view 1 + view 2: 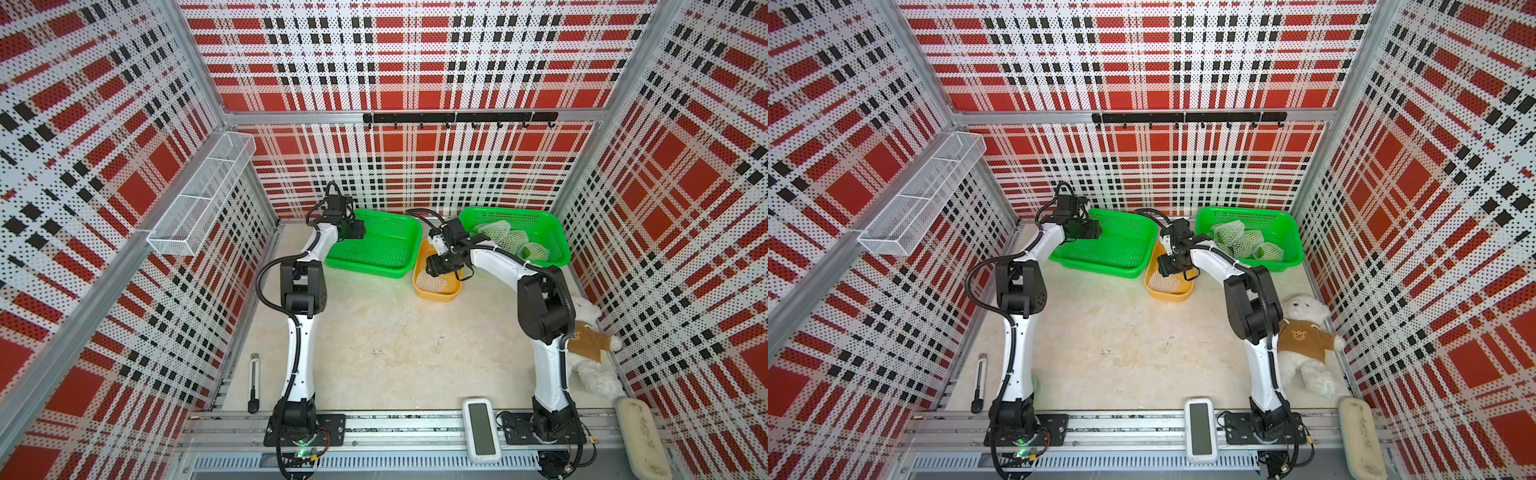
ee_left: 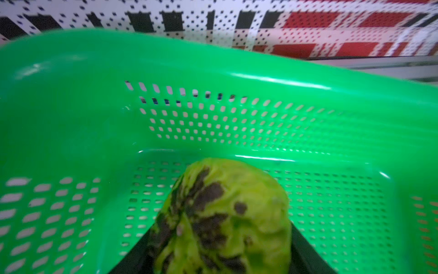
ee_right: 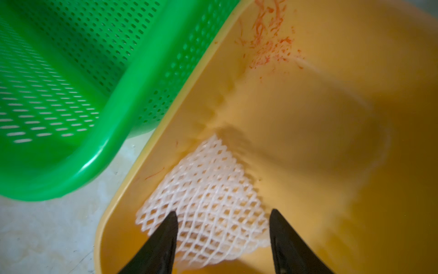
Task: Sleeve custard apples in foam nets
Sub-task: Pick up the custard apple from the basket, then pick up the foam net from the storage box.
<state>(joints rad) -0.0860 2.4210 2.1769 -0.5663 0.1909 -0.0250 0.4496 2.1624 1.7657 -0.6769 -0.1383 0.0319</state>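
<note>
I will lift my left gripper from the basket, then move it back and down to release the custard apple, as the bare tabletop lies back from it.
My left gripper [image 2: 219,234] is shut on a custard apple [image 2: 225,213], yellow-green with dark patches, black fingers on both its sides. It is held inside the left green basket [image 2: 213,59], near the left wall; in both top views the gripper [image 1: 357,229] [image 1: 1094,229] hides the fruit. My right gripper [image 3: 224,211] stands open low in the yellow bin [image 3: 308,118], its fingertips either side of a white foam net [image 3: 208,185] lying there. Both top views show that gripper [image 1: 434,270] [image 1: 1165,270] over the net [image 1: 430,284]. Several sleeved custard apples [image 1: 515,240] [image 1: 1246,241] lie in the right green basket [image 1: 557,239].
The yellow bin [image 1: 436,296] stands between the two green baskets, touching the left one [image 1: 374,266]. A plush bear [image 1: 1304,332] lies by the right arm. A utility knife [image 1: 253,382], a white device [image 1: 481,430] and a beige block [image 1: 640,436] lie along the front. A wire shelf [image 1: 199,195] juts from the left wall.
</note>
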